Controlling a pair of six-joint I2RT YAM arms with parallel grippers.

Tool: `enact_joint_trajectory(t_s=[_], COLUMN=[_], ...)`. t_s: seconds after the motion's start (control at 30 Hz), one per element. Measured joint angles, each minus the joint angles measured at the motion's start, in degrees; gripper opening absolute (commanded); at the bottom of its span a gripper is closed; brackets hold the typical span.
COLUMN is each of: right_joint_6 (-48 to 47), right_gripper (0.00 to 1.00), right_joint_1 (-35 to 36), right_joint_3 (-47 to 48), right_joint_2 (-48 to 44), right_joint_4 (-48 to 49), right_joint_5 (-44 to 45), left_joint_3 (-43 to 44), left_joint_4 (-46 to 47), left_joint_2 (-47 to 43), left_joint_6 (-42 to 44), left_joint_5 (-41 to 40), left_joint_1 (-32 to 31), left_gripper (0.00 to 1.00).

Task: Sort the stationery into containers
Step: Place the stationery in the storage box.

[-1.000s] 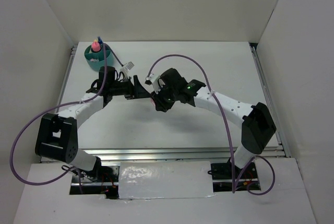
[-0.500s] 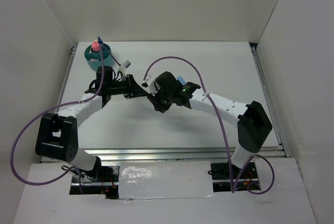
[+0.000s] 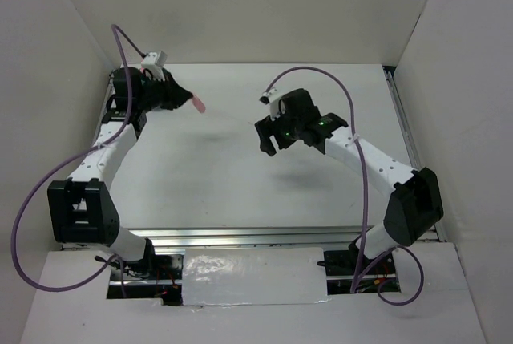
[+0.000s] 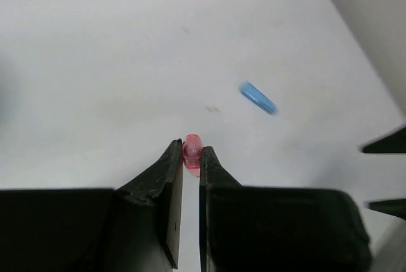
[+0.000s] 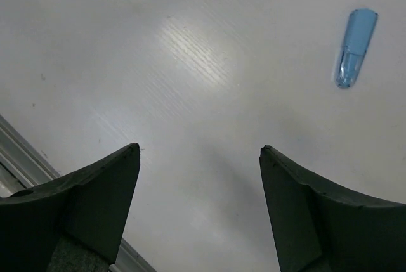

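The left gripper's fingers are above bare table, so the left gripper should swing outward and to the left in the top view to release the pink piece (image 3: 197, 105) over the far corner of the table.
A small pink piece (image 4: 191, 158) is pinched between the tips of my left gripper (image 4: 190, 148), which is shut on it. From above, this gripper (image 3: 189, 100) hangs over the table's far left with the pink piece (image 3: 197, 105) poking out of it. A small blue piece (image 4: 257, 97) lies on the white table beyond it. My right gripper (image 5: 200, 149) is open wide and empty, and the blue piece (image 5: 355, 47) lies ahead of it to the right. Seen from above, the right gripper (image 3: 268, 140) is near the table's middle. No containers show; the left arm covers the far left corner.
White walls close in the table (image 3: 240, 184) on the left, back and right. A metal rail (image 3: 280, 236) runs along the near edge. Purple cables loop over both arms.
My left arm has swung from the middle to the far left, carrying the pink piece and covering the teal tub. The right gripper has opened wide and pulled back to the right.
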Motion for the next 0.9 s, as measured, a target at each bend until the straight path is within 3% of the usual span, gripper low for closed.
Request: enact_joint_trajectory(t_s=[0.17, 0.3, 0.57, 0.9], right_joint_6=[1.31, 2.19, 3.19, 4.26], right_gripper=[0.81, 0.8, 0.8, 0.79], right_joint_1=[-4.7, -7.02, -10.16, -13.4], right_joint_3=[-0.96, -1.44, -1.44, -1.44], right_joint_2=[-1.03, -0.5, 0.31, 2.47], right_joint_4=[0.2, -0.02, -0.02, -0.04], right_joint_5=[-3.02, -5.31, -7.72, -9.44], left_joint_3=[6.51, 11.47, 23.34, 28.2], left_joint_4=[5.55, 9.94, 10.34, 9.44], left_joint_2=[1.86, 8.9, 24.59, 26.86], left_joint_6=[14.86, 24.11, 28.83, 29.42], left_joint_5=[-9.38, -13.27, -13.7, -13.35], left_joint_1=[1.66, 3.08, 7.3, 9.22], left_gripper=[0.0, 0.0, 0.0, 0.0])
